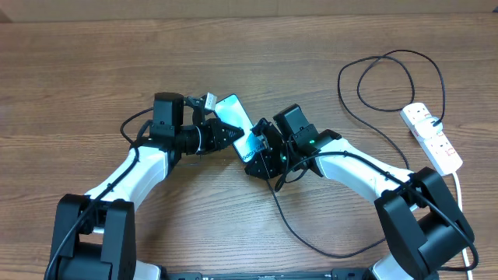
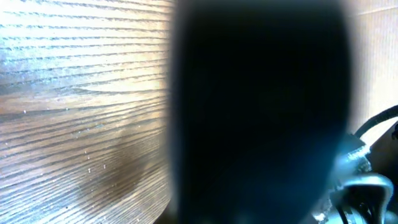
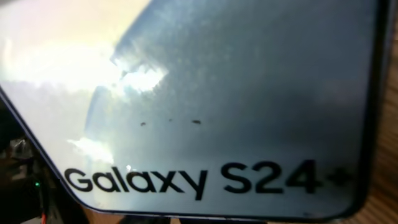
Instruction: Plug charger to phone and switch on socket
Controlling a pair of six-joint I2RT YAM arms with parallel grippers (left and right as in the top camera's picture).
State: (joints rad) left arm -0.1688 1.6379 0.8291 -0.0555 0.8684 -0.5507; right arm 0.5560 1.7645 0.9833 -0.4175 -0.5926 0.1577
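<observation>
The left gripper still holds the phone tilted, so it needs to lower and turn the phone (image 1: 233,113) flat onto the wooden tabletop below it and let go of the phone's edge.
The phone (image 1: 233,113) is tilted at the table's middle, with my left gripper (image 1: 231,132) shut on its left edge. A dark blur, probably the phone (image 2: 261,112), fills most of the left wrist view and hides the fingers. My right gripper (image 1: 259,152) is at the phone's lower end; its jaws do not show. The screen reading "Galaxy S24+" (image 3: 236,93) fills the right wrist view. The charger cable (image 1: 284,210) runs from under the right gripper, loops along the front and rises to the socket (image 1: 433,138) at the far right. Its plug tip is hidden.
The cable makes a wide loop (image 1: 389,58) at the back right, beside the socket. A thick white cord (image 1: 461,194) runs from the socket toward the front edge. Bare wooden table (image 1: 78,62) lies left and behind.
</observation>
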